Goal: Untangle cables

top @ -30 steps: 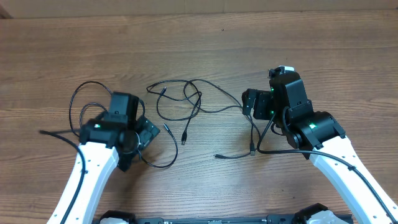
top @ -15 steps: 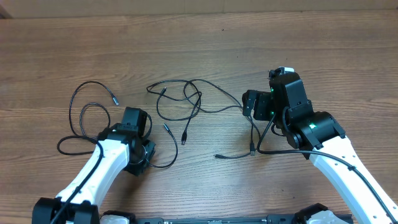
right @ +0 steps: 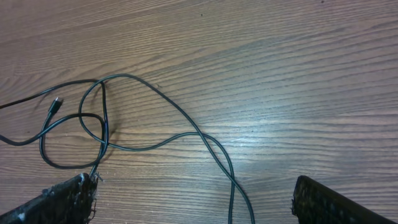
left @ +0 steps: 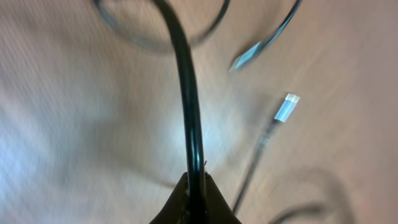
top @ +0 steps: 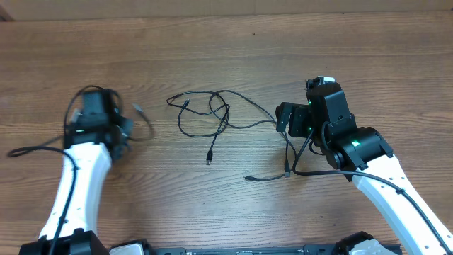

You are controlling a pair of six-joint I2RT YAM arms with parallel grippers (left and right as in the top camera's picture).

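Observation:
Next, my left gripper swings outward to its left in the overhead view, lowers, and releases the cable on bare wood, clear of the looped cables.
In the left wrist view my left gripper (left: 196, 182) is shut on a thin black cable (left: 189, 93) that rises from its jaws. Two silver plug ends (left: 286, 107) hang blurred beside it. Overhead, the left gripper (top: 106, 126) is at the far left, with a plug end (top: 138, 108) just to its right. More cables (top: 212, 113) lie looped together mid-table. My right gripper (top: 284, 117) stands open at their right end. In the right wrist view the right gripper (right: 193, 199) has its fingers wide apart, and a cable (right: 231, 177) runs on the table between them, untouched.
The table (top: 226, 49) is bare wood. Another black cord (top: 265, 177) with a small plug lies in front of the right arm. A dark wire (top: 21, 150) trails left from the left arm.
My left gripper has shut on a cable and swung up and to the far left, pulling that cable away from the middle bundle. The right arm has not moved.

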